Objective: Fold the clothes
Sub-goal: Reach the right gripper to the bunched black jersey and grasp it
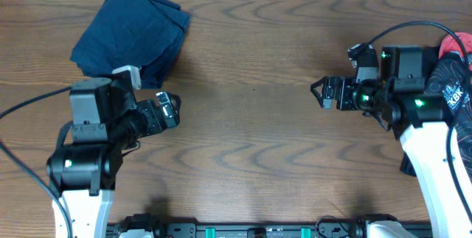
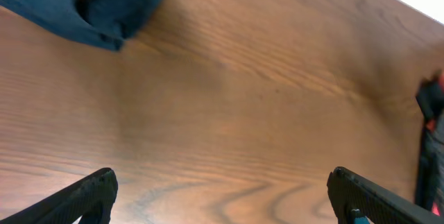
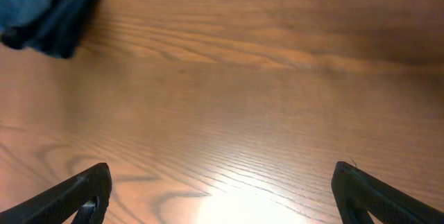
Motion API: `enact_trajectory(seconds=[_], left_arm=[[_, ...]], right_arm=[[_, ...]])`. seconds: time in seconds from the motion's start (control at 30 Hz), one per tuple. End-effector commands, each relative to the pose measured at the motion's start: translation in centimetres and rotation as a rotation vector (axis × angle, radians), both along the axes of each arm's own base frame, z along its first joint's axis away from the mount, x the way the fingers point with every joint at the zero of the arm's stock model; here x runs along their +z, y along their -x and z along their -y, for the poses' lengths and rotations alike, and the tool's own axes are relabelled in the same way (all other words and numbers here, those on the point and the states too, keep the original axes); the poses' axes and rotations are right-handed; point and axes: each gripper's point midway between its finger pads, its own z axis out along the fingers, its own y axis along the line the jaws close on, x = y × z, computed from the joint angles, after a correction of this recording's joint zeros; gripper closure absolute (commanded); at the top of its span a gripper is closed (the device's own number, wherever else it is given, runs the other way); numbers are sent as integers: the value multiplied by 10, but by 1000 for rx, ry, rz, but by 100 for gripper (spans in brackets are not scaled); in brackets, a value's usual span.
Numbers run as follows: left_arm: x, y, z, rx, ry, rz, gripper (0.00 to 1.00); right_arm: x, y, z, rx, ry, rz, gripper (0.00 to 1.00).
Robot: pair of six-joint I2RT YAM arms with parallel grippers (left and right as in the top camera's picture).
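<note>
I will next swing my right gripper toward the right in the overhead view, because the jersey lies bunched. Then I will lower it onto the jersey's edge that faces the middle of the table.
The clothes, a black jersey (image 1: 451,91) with white "KBK" lettering, lie bunched at the table's right edge, partly hidden behind my right arm. My right gripper (image 1: 324,93) hangs open to the left of the jersey, pointing toward the table's middle, with nothing between its fingers (image 3: 222,172). At the left, my left gripper (image 1: 168,110) is open too and faces right over bare wood (image 2: 222,179). Both wrist views show only wood grain between the jaws.
A folded navy-blue garment (image 1: 133,35) lies at the back left, also in the left wrist view (image 2: 83,2) and the right wrist view (image 3: 41,9). A coral-red garment (image 1: 453,46) sits behind the jersey. The wooden table (image 1: 251,142) lies between the arms.
</note>
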Motion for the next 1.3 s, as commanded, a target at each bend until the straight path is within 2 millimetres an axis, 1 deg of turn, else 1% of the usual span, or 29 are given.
enact_trajectory(seconds=[0.0,0.03,0.07,0.1,0.13,0.17,0.23,0.3,0.33,0.37,0.43,0.53,0.57,0.63,0.7,0.73,0.77,0.87,1.0,1.1,1.13,1.17,1.2,1.27], left_arm=[[14,-2,17,-84,61,33,2],[15,-2,17,-86,64,38,2],[16,-3,17,-86,62,46,2],[19,-5,17,-86,62,59,2],[20,-5,17,-86,62,66,2],[22,-4,17,-86,61,72,2],[25,-4,17,-87,60,85,2],[29,-4,17,-87,59,106,2],[30,-4,17,-88,59,112,2],[31,-4,17,-88,59,115,2],[31,-3,17,-87,59,114,2],[29,-1,17,-87,59,104,2],[29,-1,17,-87,59,104,2],[29,-1,17,-87,59,104,2],[29,-1,17,-87,60,102,2],[29,0,17,-87,60,99,2],[28,0,17,-87,60,95,2],[27,2,17,-87,60,88,2],[26,2,17,-87,60,84,2],[26,2,17,-87,60,83,2],[26,3,17,-86,61,82,2],[25,3,17,-86,61,80,2],[25,3,17,-87,61,77,2],[25,4,17,-87,61,76,2]], right_arm=[[-14,-15,37,-164,73,-54,1],[-19,-18,51,-223,95,-75,2],[-26,-21,69,-302,123,-99,1],[-34,-24,92,-409,153,-128,1],[-38,-25,106,-473,171,-142,1],[-44,-26,125,-548,197,-159,2],[-55,-24,158,-668,254,-187,3],[-65,-19,188,-777,303,-223,5],[-71,-14,202,-829,322,-246,6],[-77,-10,211,-872,329,-270,8],[-91,-1,226,-924,328,-329,9],[-117,17,240,-981,321,-449,14],[-122,20,242,-992,319,-469,14],[-139,30,251,-1027,316,-537,16],[-152,36,256,-1041,319,-580,18],[-159,40,259,-1047,326,-605,20],[-164,43,261,-1054,334,-624,23],[-177,51,265,-1071,360,-674,25],[-187,55,264,-1066,370,-704,40],[-193,63,263,-1075,387,-735,36],[-194,65,262,-1075,387,-739,42],[-196,65,262,-1074,383,-740,53],[-197,65,260,-1075,374,-739,69],[-198,62,257,-1070,349,-733,85]])
